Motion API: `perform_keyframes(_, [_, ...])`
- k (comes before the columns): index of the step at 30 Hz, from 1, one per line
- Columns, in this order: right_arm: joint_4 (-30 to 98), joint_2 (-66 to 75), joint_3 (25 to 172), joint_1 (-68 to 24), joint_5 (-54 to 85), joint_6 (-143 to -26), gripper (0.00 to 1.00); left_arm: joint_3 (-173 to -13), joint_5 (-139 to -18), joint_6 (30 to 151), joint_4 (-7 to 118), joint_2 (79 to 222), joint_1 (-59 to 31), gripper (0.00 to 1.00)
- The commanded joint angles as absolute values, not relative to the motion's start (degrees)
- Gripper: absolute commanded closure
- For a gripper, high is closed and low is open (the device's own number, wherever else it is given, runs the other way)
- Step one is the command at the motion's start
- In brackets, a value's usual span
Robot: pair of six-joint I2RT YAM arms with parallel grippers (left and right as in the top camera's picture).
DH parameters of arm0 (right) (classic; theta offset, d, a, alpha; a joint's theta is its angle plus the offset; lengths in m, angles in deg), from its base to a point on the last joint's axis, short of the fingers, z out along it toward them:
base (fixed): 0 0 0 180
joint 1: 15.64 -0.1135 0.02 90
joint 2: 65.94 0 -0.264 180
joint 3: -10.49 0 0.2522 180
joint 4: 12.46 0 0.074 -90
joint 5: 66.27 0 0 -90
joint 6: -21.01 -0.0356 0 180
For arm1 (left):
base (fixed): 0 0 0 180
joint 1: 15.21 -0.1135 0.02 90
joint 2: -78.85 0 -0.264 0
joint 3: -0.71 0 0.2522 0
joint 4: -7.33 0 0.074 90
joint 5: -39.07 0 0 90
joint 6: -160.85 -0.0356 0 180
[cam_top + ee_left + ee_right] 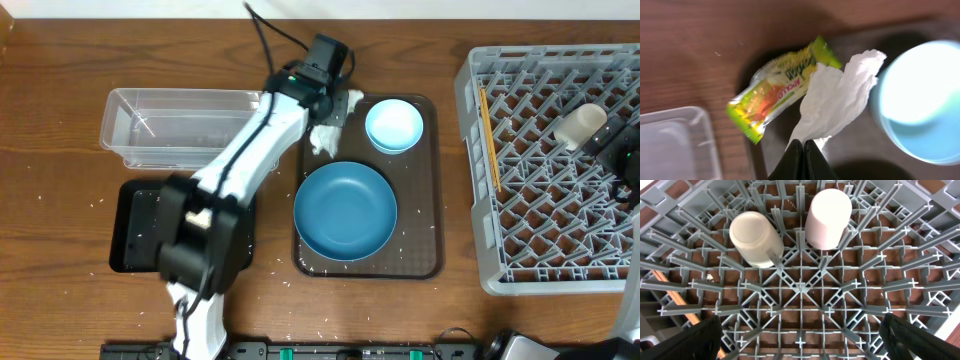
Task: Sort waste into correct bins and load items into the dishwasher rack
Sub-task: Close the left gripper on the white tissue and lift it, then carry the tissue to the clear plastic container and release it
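I will next carry the tissue (840, 95) over to the left in the overhead view with my left gripper and let go of it inside the clear container (671, 150), which is open and empty.
My left gripper (803, 146) is shut on the lower tip of the crumpled white tissue (840, 95), at the brown tray's top left corner (338, 108). The yellow-green wrapper (780, 90) lies just left of the tissue. On that tray sit the small light-blue bowl (394, 125) and the large dark-blue bowl (345, 210). My right gripper (805, 342) hangs open over the grey dishwasher rack (480, 90), nothing between its fingers. In the rack lie the white cup (757, 237), the pink cup (827, 217) and the chopsticks (488, 140).
The clear container (180, 130) stands left of the brown serving tray (432, 200). The black tray (130, 235) lies below it, partly under my left arm. White rice grains dot the table and the brown tray's front edge (330, 262).
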State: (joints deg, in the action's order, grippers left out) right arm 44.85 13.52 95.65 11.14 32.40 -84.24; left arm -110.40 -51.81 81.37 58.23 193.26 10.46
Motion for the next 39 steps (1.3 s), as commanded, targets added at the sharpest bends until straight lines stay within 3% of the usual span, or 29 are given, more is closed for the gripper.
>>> perform_keyframes(1, [44.88, 13.45, 95.76, 11.29, 32.93, -83.56, 0.01, -110.81, -50.94, 82.58, 59.43, 187.66, 10.46, 0.94])
perform_keyframes(11, [44.9, 13.45, 95.76, 11.29, 32.93, -83.54, 0.01, -110.79, -36.58, 86.2, 61.16, 180.26, 5.48, 0.94])
perform_keyframes(27, [44.88, 13.45, 95.76, 11.29, 32.93, -83.54, 0.01, -107.49, -36.29, 96.02, 61.8, 180.82, -13.04, 0.94])
perform_keyframes(39, [44.88, 13.45, 95.76, 11.29, 32.93, -83.54, 0.01, -103.16, -36.29, 112.87, 68.18, 181.61, -16.1, 0.94])
